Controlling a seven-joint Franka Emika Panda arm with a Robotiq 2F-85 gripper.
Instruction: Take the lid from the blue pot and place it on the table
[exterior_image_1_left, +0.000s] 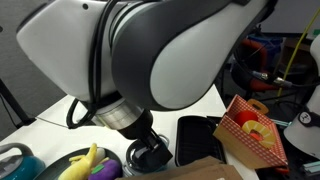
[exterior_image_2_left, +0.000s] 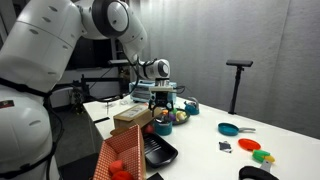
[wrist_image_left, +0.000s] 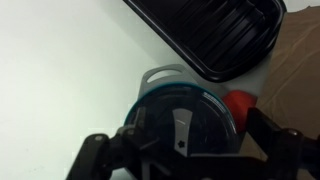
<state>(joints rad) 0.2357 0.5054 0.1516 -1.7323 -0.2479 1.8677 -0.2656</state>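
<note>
My gripper will lower toward the lid and close its open fingers on the silvery handle strip (wrist_image_left: 182, 129), because that handle strip is already between them in the wrist view.
In the wrist view the dark round lid (wrist_image_left: 165, 108) with its silvery handle strip sits on the teal-blue pot (wrist_image_left: 133, 108), low in the frame. My gripper (wrist_image_left: 180, 142) is open just above it, one dark finger on each side of the lid, neither touching the handle. In an exterior view the gripper (exterior_image_2_left: 163, 101) hangs over the blue pot (exterior_image_2_left: 162, 128) on the white table (exterior_image_2_left: 205, 142). In an exterior view my arm fills the frame and the gripper (exterior_image_1_left: 150, 152) is low; the pot is visible just below it.
A black ribbed tray (wrist_image_left: 215, 35) lies just beyond the pot, beside brown cardboard (wrist_image_left: 300, 75). A red thing (wrist_image_left: 240, 103) sits next to the pot. A fruit bowl (exterior_image_2_left: 181, 117), teal pan (exterior_image_2_left: 228, 128), red disc (exterior_image_2_left: 268, 157) and red checkered box (exterior_image_1_left: 250, 130) also stand on the table.
</note>
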